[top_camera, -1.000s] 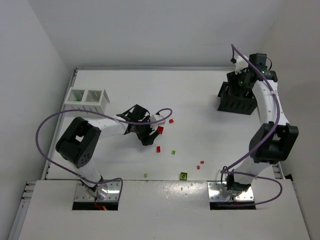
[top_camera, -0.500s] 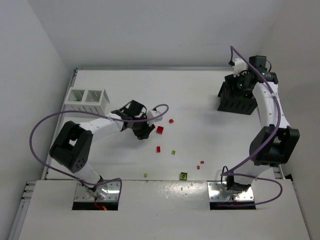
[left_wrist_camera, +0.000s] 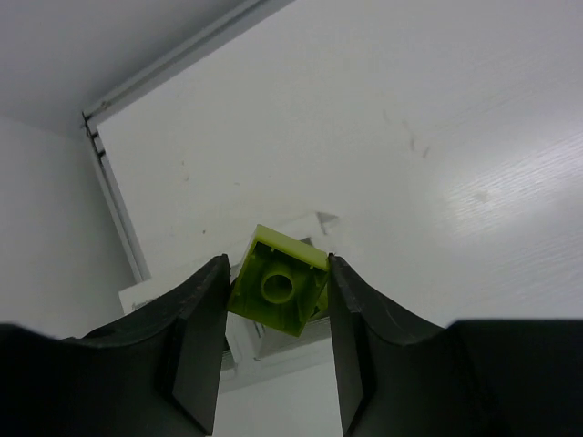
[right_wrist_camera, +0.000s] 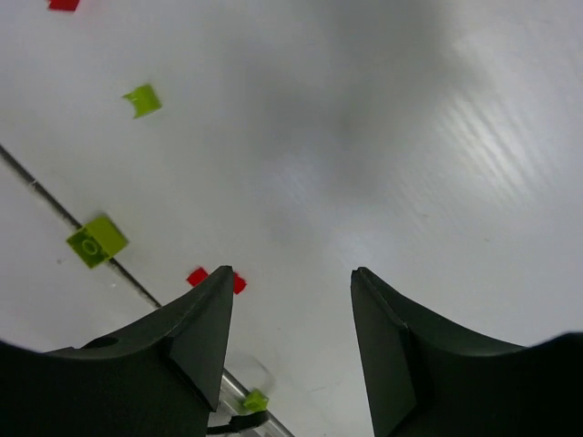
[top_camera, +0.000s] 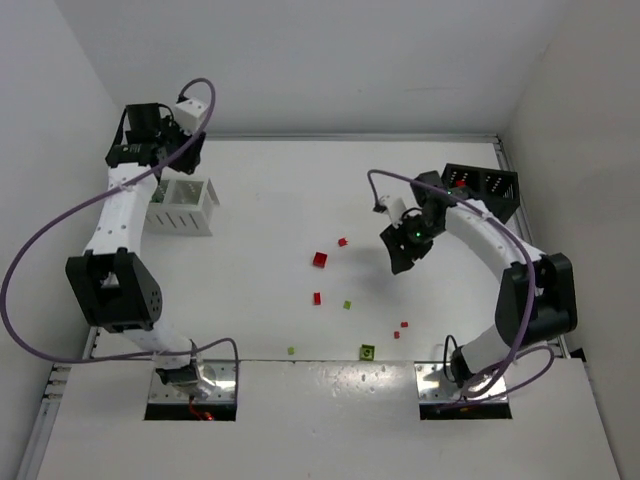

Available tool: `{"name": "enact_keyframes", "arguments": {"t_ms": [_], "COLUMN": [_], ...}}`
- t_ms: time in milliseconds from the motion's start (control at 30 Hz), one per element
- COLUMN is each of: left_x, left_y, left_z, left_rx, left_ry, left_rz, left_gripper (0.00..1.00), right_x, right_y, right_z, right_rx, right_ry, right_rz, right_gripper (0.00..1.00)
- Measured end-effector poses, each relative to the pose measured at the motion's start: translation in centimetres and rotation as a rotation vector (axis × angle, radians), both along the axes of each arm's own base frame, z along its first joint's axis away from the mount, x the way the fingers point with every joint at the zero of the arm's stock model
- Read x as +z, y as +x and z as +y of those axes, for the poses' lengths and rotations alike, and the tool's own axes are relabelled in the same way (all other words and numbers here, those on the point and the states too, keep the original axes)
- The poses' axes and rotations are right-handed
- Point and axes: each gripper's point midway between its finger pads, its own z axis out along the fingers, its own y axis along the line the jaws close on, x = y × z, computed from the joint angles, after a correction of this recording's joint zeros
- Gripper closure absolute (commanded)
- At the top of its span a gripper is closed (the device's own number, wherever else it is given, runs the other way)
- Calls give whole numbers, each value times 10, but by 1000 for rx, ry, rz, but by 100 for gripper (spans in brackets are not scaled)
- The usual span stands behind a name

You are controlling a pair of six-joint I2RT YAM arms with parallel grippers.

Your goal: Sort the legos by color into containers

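My left gripper holds the brick and should next lower to the white slatted container's section nearer the table's middle to release it, as yellow-green already shows there.
My left gripper [left_wrist_camera: 276,264] is shut on a yellow-green lego brick [left_wrist_camera: 278,287], its hollow underside facing the camera. It hangs over the white slatted container [top_camera: 182,206] at the back left, and part of that container [left_wrist_camera: 273,341] shows under the brick. In the top view the left gripper [top_camera: 158,165] sits high above that bin. My right gripper [top_camera: 402,258] is open and empty over the table's middle right, short of the black container [top_camera: 484,184]. Loose legos lie mid-table: a red brick [top_camera: 319,260], a smaller red one [top_camera: 317,298] and a yellow-green bit [top_camera: 347,304].
More bits lie near the front edge: a green brick [top_camera: 367,351], a yellow-green piece [top_camera: 291,350] and two red bits [top_camera: 404,325]. The right wrist view shows a yellow-green brick [right_wrist_camera: 96,240], a yellow-green bit [right_wrist_camera: 143,99] and red bits [right_wrist_camera: 198,276]. White walls enclose the table.
The left arm has swung from the middle of the table to the back left over the white container. The right arm has left the black container and come toward the table's middle.
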Motion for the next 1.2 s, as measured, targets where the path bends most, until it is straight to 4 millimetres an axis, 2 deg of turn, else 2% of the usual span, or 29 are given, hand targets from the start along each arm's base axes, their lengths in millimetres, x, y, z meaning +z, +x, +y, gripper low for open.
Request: {"name": "enact_keyframes", "arguments": {"t_ms": [67,133,200,267,333,467,533,667,767,867,967,1067,1200], "left_x": [-17,-45,-74,-93,-106,-110,-109,-110,-119,-132,-136,-127,-94], "left_y": [9,12,12,11,8,7,7,6,0,-11,-18,-20,-24], "left_z": [19,34,42,46,48,48,50,57,67,71,69,70,70], "left_rx": [46,82,108,123,131,138,141,158,180,182,167,155,134], "left_ry": [-11,-26,-45,-60,-70,-81,-84,-92,-100,-121,-133,-148,-175], "left_rz": [45,116,196,252,292,305,302,300,319,354,374,354,272], "left_gripper": [72,72,72,72,72,71,70,58,48,39,36,33,32], "right_x": [-7,-15,-22,-29,-35,-43,-47,-50,-41,-31,-22,-18,-22], "right_y": [-14,-28,-38,-50,-55,-55,-48,-22,4,32,53,69,76], "right_z": [15,27,37,47,54,70,76,92,111,131,146,158,171], "right_rx": [61,111,152,192,216,252,248,213,176,138,110,93,104], "right_ry": [-3,-15,-24,-39,-58,-92,-110,-130,-114,-77,-50,-34,-37], "right_rz": [19,38,49,56,46,21,10,-43,-87,-137,-173,-202,-217], "right_gripper": [45,45,45,45,44,42,40,37,34,26,25,25,25]}}
